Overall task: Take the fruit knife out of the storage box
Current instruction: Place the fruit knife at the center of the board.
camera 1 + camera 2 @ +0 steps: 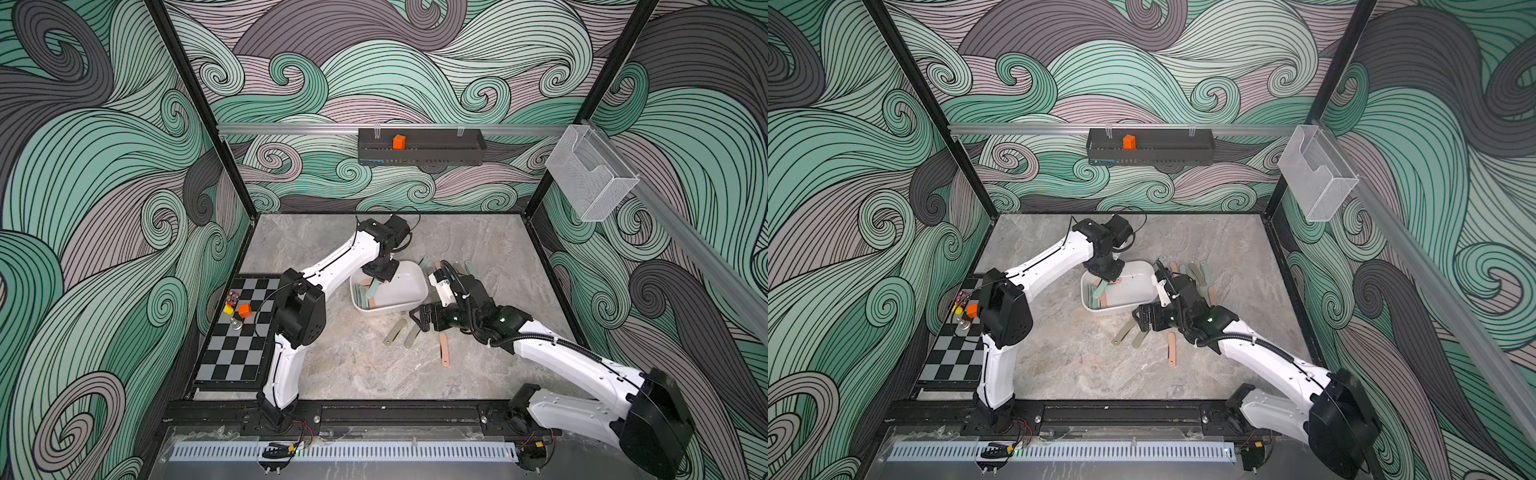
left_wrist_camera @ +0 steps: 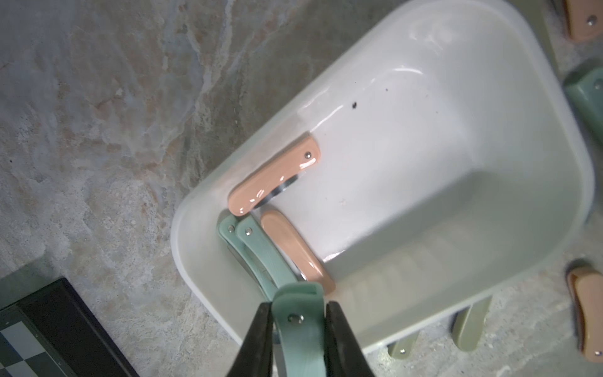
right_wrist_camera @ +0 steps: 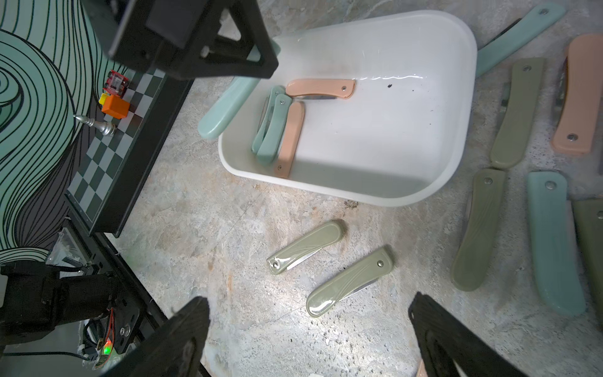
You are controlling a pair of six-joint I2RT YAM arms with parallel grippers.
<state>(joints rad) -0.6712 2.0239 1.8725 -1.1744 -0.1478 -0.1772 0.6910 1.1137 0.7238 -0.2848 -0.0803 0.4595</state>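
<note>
The left gripper draws back past the box's rim next, then goes down and releases the teal knife on bare tabletop beside the olive knives, back of and below it.
The white storage box (image 1: 405, 286) (image 1: 1136, 282) (image 2: 424, 163) (image 3: 375, 130) stands mid-table. Two pink folded fruit knives (image 2: 274, 176) (image 3: 319, 88) and two teal ones (image 2: 257, 258) (image 3: 270, 127) lie in its left end. My left gripper (image 2: 298, 318) (image 1: 376, 282) hangs over that end, shut on another teal fruit knife (image 2: 298, 329) (image 3: 225, 107), which is lifted and slants out over the box's rim. My right gripper (image 3: 308, 302) (image 1: 417, 320) hovers open above the table in front of the box, holding nothing.
Two olive knives (image 3: 305, 246) (image 3: 349, 282) lie under the right gripper, and several more (image 3: 515, 114) lie right of the box. A chessboard (image 1: 237, 345) with small blocks is at the left. A black tray (image 1: 422, 151) and a wire basket (image 1: 590, 174) hang on the walls.
</note>
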